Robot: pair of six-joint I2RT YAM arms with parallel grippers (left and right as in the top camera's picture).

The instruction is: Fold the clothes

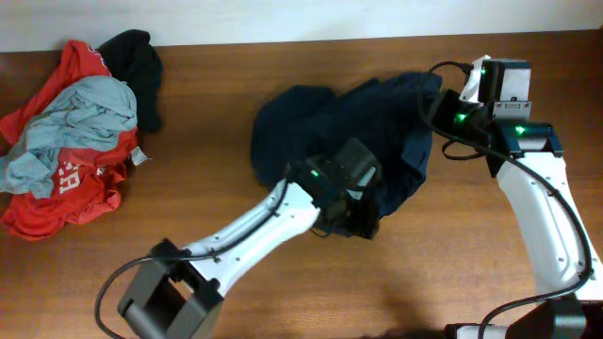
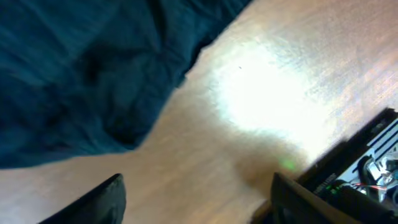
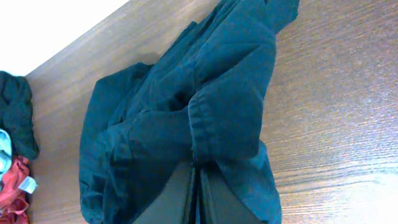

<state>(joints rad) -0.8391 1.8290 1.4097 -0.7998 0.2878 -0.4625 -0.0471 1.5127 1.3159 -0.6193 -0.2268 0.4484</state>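
The robot's right gripper will next pull the folded hem it holds back over the bare wood [image 1: 447,168] [image 3: 314,171] beside the bunched garment and let go of it, spreading the bunched cloth.
The clothes [image 1: 325,127] are one dark navy garment, bunched in the middle of the table. My right gripper [image 1: 436,105] is at its right edge. In the right wrist view the right gripper [image 3: 195,169] is shut on a folded hem of the clothes [image 3: 224,93], and the fabric hangs away from the fingers. My left gripper [image 1: 356,218] is over the garment's near edge. Seen from the left wrist, the left gripper [image 2: 198,182] is open with only bare wood between its fingers [image 2: 107,200], and the clothes [image 2: 81,68] fill the upper left.
A heap of red, light grey and black garments [image 1: 75,141] lies at the far left of the table. The table's back edge [image 1: 283,40] runs along a white wall. A black part with a green light [image 2: 367,171] shows at the lower right of the left wrist view.
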